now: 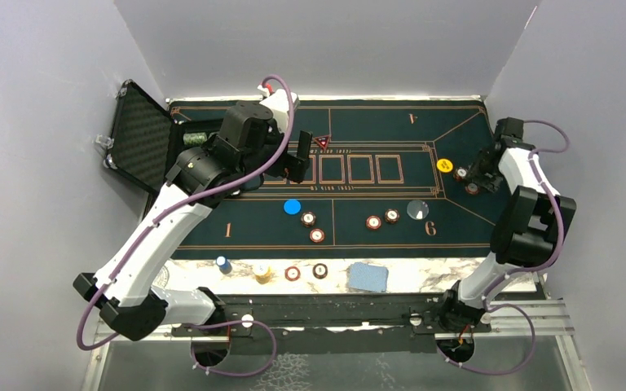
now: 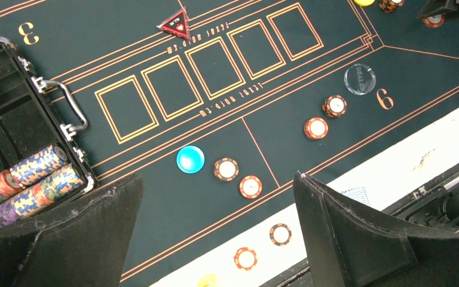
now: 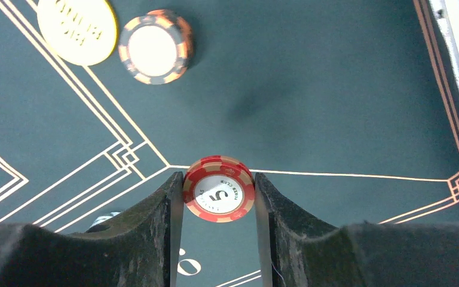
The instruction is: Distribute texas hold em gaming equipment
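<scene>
The right gripper moves down onto the open spot next and opens, since the red-and-white chip still hangs above bare felt near the black-and-orange chip stack.
My right gripper point(image 3: 218, 190) is shut on a red-and-white chip point(image 3: 219, 189) marked 5, low over the mat's right end, and shows in the top view too point(image 1: 474, 181). Just beyond it lie a yellow disc point(image 3: 77, 27) and a stack of black-and-orange chips point(image 3: 154, 46). My left gripper point(image 2: 215, 239) hangs open and empty above the mat's left half point(image 1: 297, 159). Below it lie a blue disc point(image 2: 190, 159), two chips point(image 2: 226, 169) point(image 2: 250, 186), two more chips point(image 2: 316, 128) point(image 2: 334, 106), a clear disc point(image 2: 359, 79) and a red triangular marker point(image 2: 175, 26).
The green felt mat point(image 1: 244, 228) covers the table. An open black case point(image 1: 143, 134) at the left holds rolls of chips point(image 2: 36, 179). On the marble strip in front lie two chips point(image 1: 293, 273) point(image 1: 319, 270), blue-backed cards point(image 1: 368, 277) and two small stacks point(image 1: 223, 263) point(image 1: 262, 273).
</scene>
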Tool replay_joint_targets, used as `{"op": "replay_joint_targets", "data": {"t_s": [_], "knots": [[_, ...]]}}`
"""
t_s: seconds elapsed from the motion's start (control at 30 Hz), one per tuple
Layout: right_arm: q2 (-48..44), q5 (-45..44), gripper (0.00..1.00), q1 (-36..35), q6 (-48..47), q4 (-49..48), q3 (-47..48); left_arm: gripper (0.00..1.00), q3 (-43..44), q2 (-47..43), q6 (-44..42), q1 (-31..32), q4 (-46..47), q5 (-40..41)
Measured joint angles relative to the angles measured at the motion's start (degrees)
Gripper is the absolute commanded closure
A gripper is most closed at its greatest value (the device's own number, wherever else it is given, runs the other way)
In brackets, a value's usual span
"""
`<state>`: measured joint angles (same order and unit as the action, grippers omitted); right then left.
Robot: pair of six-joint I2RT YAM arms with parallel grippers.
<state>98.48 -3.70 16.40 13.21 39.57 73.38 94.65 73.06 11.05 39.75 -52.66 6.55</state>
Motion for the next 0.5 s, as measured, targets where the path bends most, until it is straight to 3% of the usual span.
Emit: {"op": "replay_joint_targets", "data": {"t_s": [0.5], "knots": [[12.26,0.81,0.67,4.70,-1.11,-5.53,2.75,0.01,0.81,4.37,-1.46,-0.35,0.85,-0.46]]}}
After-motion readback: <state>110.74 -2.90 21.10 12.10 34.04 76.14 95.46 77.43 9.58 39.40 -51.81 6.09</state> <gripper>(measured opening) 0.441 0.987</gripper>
